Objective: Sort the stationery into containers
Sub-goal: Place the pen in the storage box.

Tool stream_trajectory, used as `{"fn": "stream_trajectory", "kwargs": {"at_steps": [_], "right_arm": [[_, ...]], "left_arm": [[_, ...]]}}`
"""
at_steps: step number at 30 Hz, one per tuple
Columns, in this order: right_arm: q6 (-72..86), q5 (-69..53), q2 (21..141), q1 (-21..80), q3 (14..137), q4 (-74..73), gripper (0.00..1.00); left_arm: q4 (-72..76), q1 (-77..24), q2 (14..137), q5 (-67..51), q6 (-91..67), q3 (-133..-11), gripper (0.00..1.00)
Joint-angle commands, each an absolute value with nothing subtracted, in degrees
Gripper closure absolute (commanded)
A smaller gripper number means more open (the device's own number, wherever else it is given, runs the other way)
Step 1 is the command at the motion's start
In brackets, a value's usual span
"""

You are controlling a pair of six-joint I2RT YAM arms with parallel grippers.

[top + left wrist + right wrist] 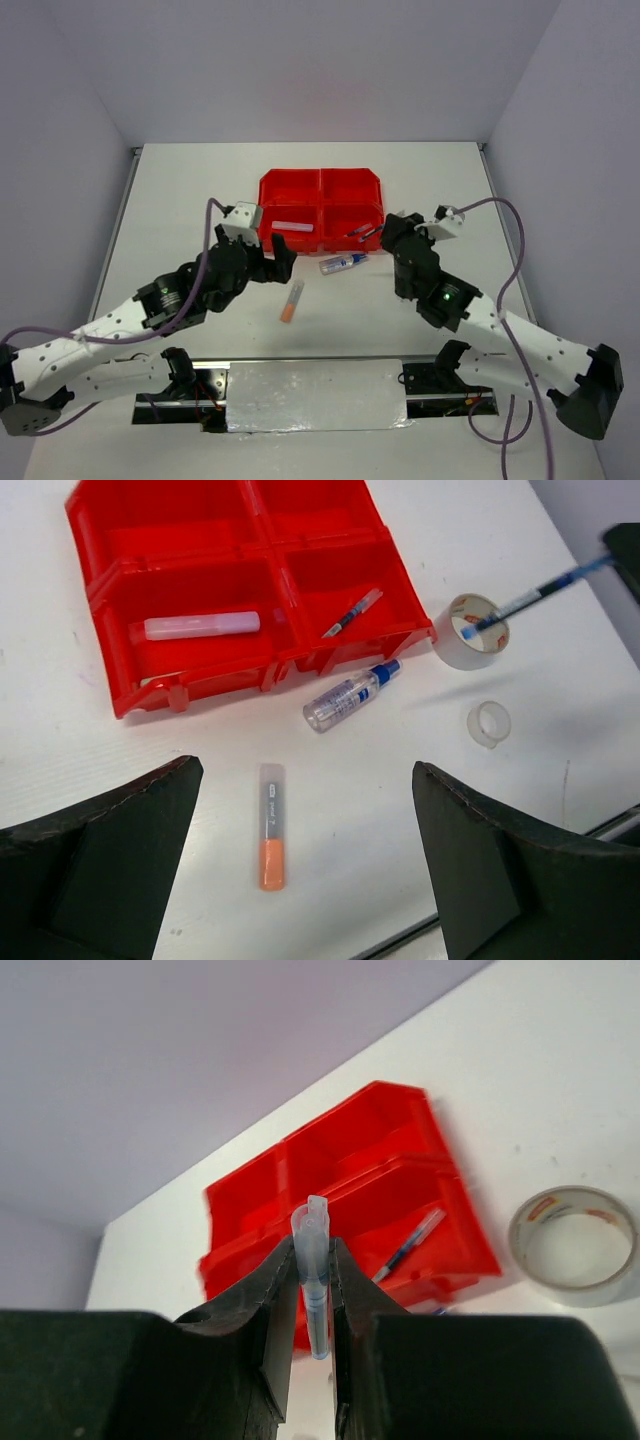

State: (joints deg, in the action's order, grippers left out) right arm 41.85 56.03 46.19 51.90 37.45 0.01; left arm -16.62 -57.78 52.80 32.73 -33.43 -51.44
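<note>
I will next move my right gripper over one front bin (351, 223) and down to let go of my blue pen, because a matching blue pen is already in that bin.
The red containers (320, 185) stand at mid-table. A pink highlighter (200, 626) lies in the front-left bin and a blue pen (352, 613) in the front-right bin. An orange highlighter (271, 826) and the blue-capped glue tube (350, 695) lie on the table in front of the bins. My left gripper (307, 770) is open and empty, hovering above the orange highlighter (291, 300). My right gripper (313, 1245) is shut on a second blue pen (314, 1290), held in the air right of the bins (340, 1160). Erasers and the green highlighter are not in view.
A large clear tape roll (470, 630) and a small one (489, 723) lie on the table right of the bins, under the right arm. The large roll also shows in the right wrist view (573, 1245). The table's near edge runs well in front of the orange highlighter.
</note>
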Motion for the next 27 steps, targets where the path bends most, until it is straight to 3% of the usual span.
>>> {"fn": "stream_trajectory", "kwargs": {"at_steps": [1,3,10,18,27], "right_arm": [[47.45,58.91,52.37,44.76,41.57,4.83,1.00],[47.73,51.43,57.27,40.28,42.71,7.64,1.00],[48.34,45.62,70.12,37.00,48.68,11.15,1.00],[55.19,45.09,83.57,37.00,52.91,10.54,0.99],[59.67,45.09,90.00,37.27,54.15,9.49,0.94]], "left_arm": [[-25.91,-57.57,48.00,32.44,-33.23,-56.94,0.01],[-30.83,-57.57,45.20,31.64,-32.44,-57.65,0.01],[-39.55,-57.57,36.31,29.62,-29.28,-56.26,0.01],[-39.12,-57.57,30.59,31.38,-27.78,-48.78,0.01],[-38.06,-57.57,29.09,31.03,-27.60,-47.37,0.01]]}}
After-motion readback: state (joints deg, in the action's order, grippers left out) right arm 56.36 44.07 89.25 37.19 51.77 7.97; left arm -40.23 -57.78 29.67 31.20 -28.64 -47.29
